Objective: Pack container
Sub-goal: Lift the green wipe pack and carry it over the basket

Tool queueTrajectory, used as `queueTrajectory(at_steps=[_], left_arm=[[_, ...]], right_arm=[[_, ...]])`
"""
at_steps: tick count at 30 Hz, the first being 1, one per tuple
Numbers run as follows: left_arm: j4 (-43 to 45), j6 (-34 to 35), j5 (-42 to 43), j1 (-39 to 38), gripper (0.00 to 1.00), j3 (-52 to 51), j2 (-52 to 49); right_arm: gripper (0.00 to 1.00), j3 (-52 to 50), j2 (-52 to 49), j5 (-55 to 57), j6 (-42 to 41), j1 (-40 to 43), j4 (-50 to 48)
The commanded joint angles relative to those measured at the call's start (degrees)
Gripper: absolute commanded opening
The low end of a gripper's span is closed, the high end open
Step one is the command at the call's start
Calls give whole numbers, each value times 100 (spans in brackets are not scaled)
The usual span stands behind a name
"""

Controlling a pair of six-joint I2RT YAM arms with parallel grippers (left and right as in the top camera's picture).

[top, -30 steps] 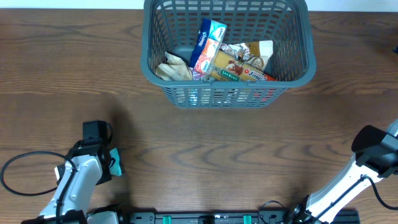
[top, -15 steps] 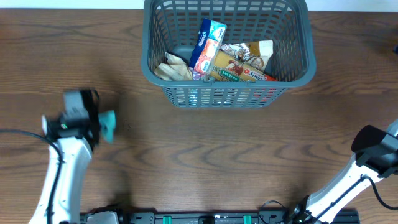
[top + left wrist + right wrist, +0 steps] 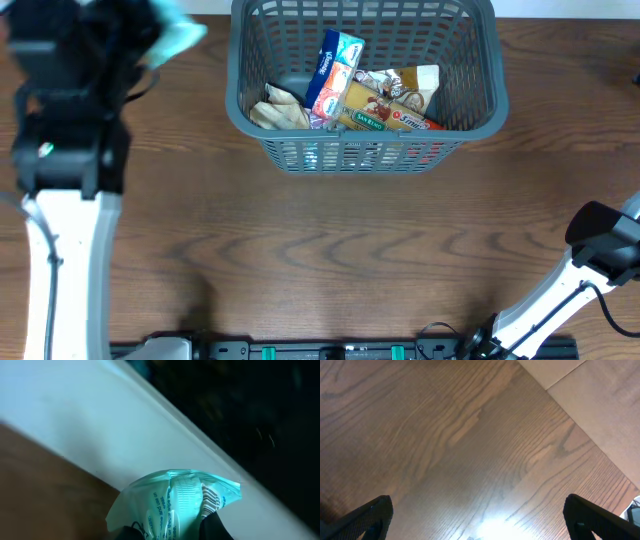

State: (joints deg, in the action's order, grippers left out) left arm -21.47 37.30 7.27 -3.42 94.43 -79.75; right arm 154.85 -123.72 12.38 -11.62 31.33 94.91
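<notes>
The teal wipe packet (image 3: 178,35) swings with my left gripper over the basket's rim next and down into the basket, between the blue and pale packets.
The container (image 3: 470,118) is a dark grey lattice basket at the table's far middle, holding several snack packets (image 3: 385,100). My left gripper (image 3: 150,40) is raised high at the far left, left of the basket, shut on a teal wipe packet (image 3: 178,35). The packet fills the lower middle of the left wrist view (image 3: 172,505) between the fingers (image 3: 170,530). My right gripper (image 3: 479,520) is open and empty over bare wood; its arm (image 3: 600,250) is at the right edge of the overhead view.
The wooden table (image 3: 330,250) spreads in front of the basket. In the left wrist view a white wall or floor strip (image 3: 100,425) runs beyond the table's edge. A pale floor (image 3: 600,405) shows past the table's corner in the right wrist view.
My left arm has risen and swung from the near left up to the far left, carrying the teal packet toward the basket's left side. The right arm has not moved.
</notes>
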Motion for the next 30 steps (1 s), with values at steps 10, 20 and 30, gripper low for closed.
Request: queueTrajectory(at_steps=[10,20,30], left_arm=[[-153,-1121,142,-1735,6,1495,-2087],[-643,-1139,-350,-2271,6,1499,-2887],[-1174,-1222,-588,-2269,7,1493,-3362]], right_arm=[[99,-13,44,22,-76,11,2],[99,-13,44,22,-79,11,4],[99,-11,44,22,-79,11,4]])
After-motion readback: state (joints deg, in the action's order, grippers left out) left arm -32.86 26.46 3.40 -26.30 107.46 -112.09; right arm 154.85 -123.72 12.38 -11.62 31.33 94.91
